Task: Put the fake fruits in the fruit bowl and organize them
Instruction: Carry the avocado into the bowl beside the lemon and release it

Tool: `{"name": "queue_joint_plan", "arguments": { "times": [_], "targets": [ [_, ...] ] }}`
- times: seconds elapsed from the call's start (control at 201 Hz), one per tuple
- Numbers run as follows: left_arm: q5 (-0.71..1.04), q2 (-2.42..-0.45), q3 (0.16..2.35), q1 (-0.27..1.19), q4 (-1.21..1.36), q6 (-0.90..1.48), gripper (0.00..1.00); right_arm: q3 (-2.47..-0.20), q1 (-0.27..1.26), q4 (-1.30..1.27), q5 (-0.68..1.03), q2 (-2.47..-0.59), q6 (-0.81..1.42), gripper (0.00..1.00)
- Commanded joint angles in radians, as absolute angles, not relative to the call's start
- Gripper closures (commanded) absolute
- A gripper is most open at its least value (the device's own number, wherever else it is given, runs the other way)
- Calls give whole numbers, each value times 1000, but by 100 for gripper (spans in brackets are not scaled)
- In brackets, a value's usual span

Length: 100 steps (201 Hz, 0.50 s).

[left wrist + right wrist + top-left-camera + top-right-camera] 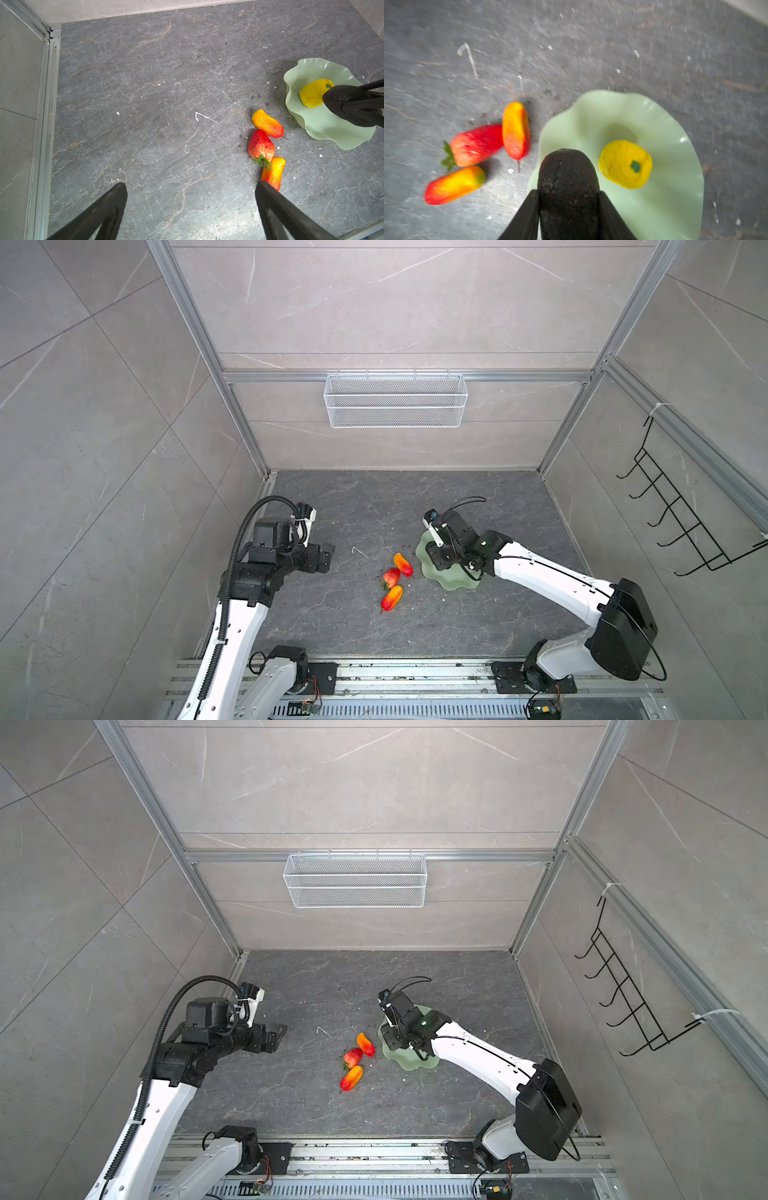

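The spot on the bowl's bare bottom [610, 199] next to the yellow round fruit [625, 164] is still empty, so the robot's right gripper will go down toward it next and let go of the dark avocado.
The pale green fruit bowl [451, 581] [670, 197] sits right of centre on the dark floor, with a yellow round fruit [625, 164] [311, 96] lying inside. My right gripper [568, 192] [438, 560] hangs over the bowl's near-left rim, shut on the dark avocado [568, 178] [337, 97]. Just left of the bowl lie a strawberry [390, 577] [260, 145] and two elongated red-orange fruits [403, 564] [392, 598], all touching or nearly so. My left gripper [190, 184] [328, 558] stands open and empty, well left of the fruits.
A white wire mesh basket [395, 400] hangs on the back wall. A black hook rack [681, 510] is fixed to the right wall. Aluminium rails [415, 672] carrying both arm bases run along the front edge. Tiled walls close in three sides.
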<state>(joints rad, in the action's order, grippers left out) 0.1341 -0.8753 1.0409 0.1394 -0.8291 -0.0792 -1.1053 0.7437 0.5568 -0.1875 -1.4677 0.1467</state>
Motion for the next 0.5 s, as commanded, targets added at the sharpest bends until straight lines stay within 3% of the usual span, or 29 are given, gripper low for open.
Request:
{"name": "queue_joint_plan", "arguments": {
  "times": [0.0, 0.493],
  "targets": [
    [140, -872, 1044, 133, -807, -97, 0, -1060, 738, 535, -204, -1468, 172, 91],
    [143, -882, 1045, 133, -807, -98, 0, -1021, 726, 442, -266, -1620, 161, 94]
  ]
}}
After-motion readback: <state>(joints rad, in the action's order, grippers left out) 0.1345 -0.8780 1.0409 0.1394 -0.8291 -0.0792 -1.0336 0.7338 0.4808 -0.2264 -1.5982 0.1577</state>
